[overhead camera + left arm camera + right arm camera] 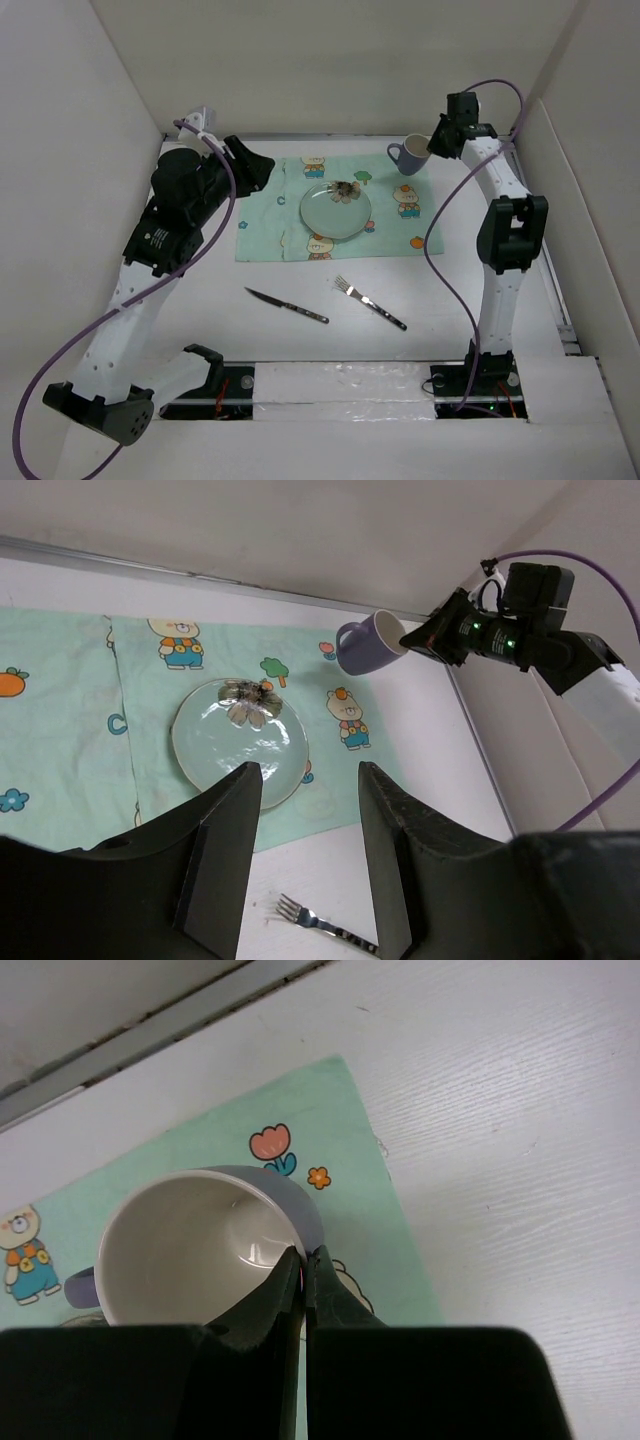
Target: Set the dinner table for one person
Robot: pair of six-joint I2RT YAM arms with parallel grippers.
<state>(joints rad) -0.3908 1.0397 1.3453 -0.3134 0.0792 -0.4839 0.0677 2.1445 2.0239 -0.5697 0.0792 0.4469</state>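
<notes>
I will ease my right gripper down next and let go of the purple mug on the placemat's corner by the tulip. That corner is just below the gripper.
A purple mug with a white inside is at the far right corner of the mint-green placemat. My right gripper is shut on its rim, one finger inside and one outside, as the right wrist view shows. The mug looks slightly tilted. A pale plate with a flower print sits mid-placemat. A fork and a knife lie on the white dinner table in front of the placemat. My left gripper is open and empty above the placemat's far left corner.
White walls enclose the table on the left, back and right. The right arm's purple cable hangs over the placemat's right edge. The arm bases and a mounting rail run along the near edge.
</notes>
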